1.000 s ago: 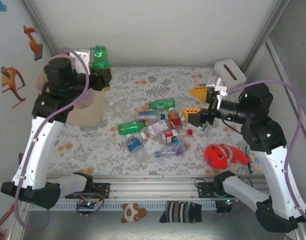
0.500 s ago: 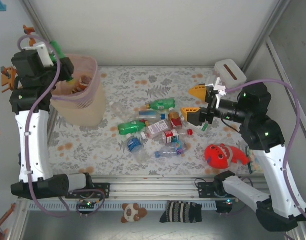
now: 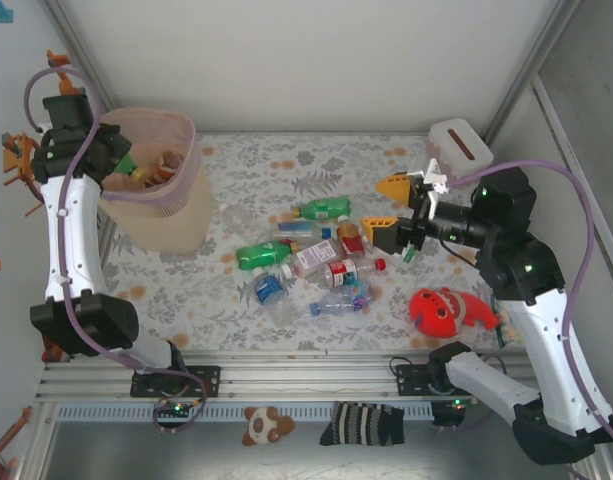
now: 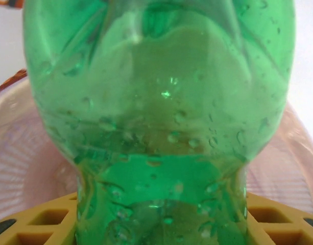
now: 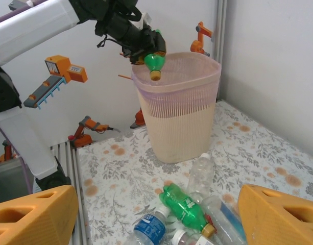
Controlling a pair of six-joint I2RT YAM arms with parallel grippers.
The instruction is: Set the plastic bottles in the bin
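Note:
The green bottle already hangs neck-down over the bin's opening, so the robot needs to tilt its left gripper downward past the bin's rim, over the bottles inside, and release the green bottle.
The pale-pink bin (image 3: 156,205) stands at the far left of the table, with some bottles inside. My left gripper (image 3: 114,160) is at the bin's left rim, shut on a green bottle (image 3: 128,166) that tilts neck-down over the opening. That green bottle (image 4: 161,102) sits between the yellow fingers (image 4: 39,224). In the right wrist view the green bottle (image 5: 155,61) hangs over the bin (image 5: 179,107). Several plastic bottles (image 3: 311,255) lie in a heap mid-table. My right gripper (image 3: 391,208) hovers open just right of the heap, holding nothing.
A red round toy (image 3: 444,310) lies at the front right. A white-pink slotted box (image 3: 460,144) stands at the back right corner. Orange toy arms (image 5: 64,69) hang on the left wall. A brown bottle (image 5: 187,208) with a red label lies near the right gripper.
My left arm swung left from over the bin's right side and brought the green bottle down to the bin's left rim. The right gripper hardly moved.

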